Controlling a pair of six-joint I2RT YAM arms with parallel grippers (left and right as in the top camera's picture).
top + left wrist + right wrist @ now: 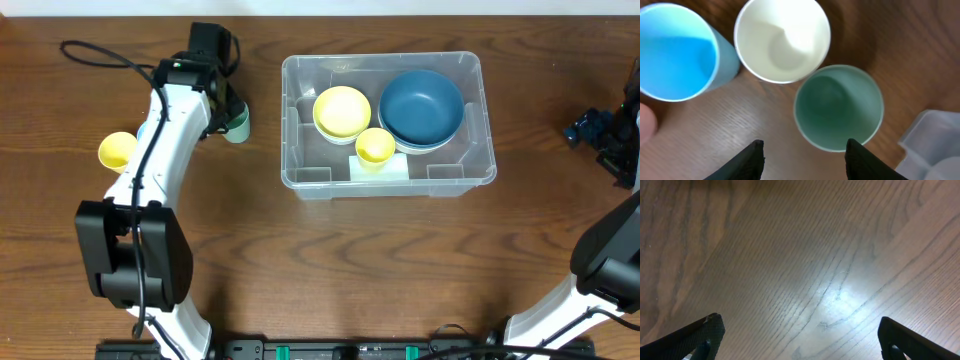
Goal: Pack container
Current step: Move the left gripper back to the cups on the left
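My left gripper comes down onto the green cup's near rim point(236, 126) point(807, 137) next, with one finger inside and one outside.
The clear container point(470, 70) stands mid-table and holds a yellow bowl point(342, 111), a blue bowl point(421, 108) and a small yellow cup point(375, 147). To its left my left gripper point(806, 146) hangs open over three upright cups: a blue cup point(677, 52), a white cup point(782, 40) and a green cup point(838, 107). The green cup's rim lies just beyond my right-hand fingertip point(855, 150), and nothing is between the fingers. A corner of the container point(932, 145) shows at the lower right. My right gripper point(800, 322) is wide open over bare wood at the far right.
A loose yellow cup point(117, 150) stands on the table left of the left arm point(165, 150). A black cable point(100, 52) loops at the back left. The green cup point(238, 126) sits about a hand's width from the container's left wall.
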